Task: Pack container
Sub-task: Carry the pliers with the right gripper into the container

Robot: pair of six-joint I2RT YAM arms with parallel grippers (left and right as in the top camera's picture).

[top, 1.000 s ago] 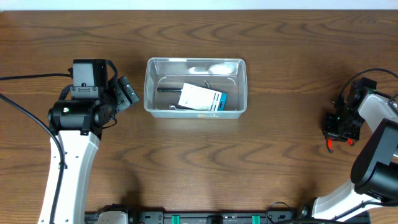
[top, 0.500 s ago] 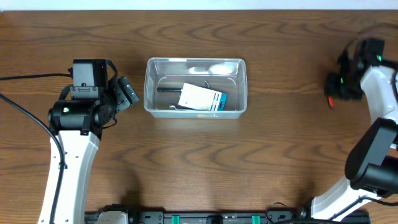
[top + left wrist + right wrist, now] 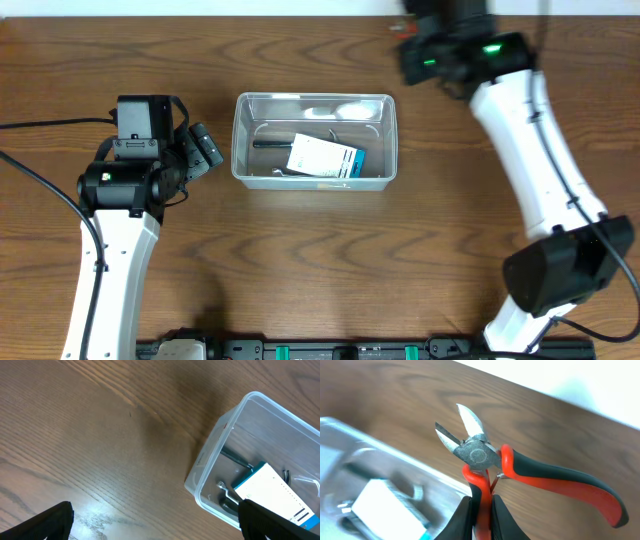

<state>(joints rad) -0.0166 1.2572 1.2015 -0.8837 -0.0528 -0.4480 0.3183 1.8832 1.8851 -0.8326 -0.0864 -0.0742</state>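
Note:
The right gripper swings left in the overhead view over the container's bottom beyond the blue-and-white box (image 3: 406, 482) next, descends and releases, since that part of the bottom is free.
The clear plastic container (image 3: 314, 140) sits on the wooden table at centre; it also shows in the left wrist view (image 3: 235, 450) and, blurred, in the right wrist view (image 3: 380, 480). Inside lie a blue-and-white box (image 3: 323, 158) and dark metal tools (image 3: 270, 143). My right gripper (image 3: 481, 515) is shut on one red-and-black handle of the cutting pliers (image 3: 475, 452), held in the air just past the container's far right corner (image 3: 405, 35). My left gripper (image 3: 205, 150) is open and empty, just left of the container.
The table's far edge meets a white wall right behind the right gripper. Cables trail off the left arm at the left edge (image 3: 30, 125).
My right arm has swung from the table's right side up and to the left, carrying the pliers to the container's far right corner. The left arm has not moved.

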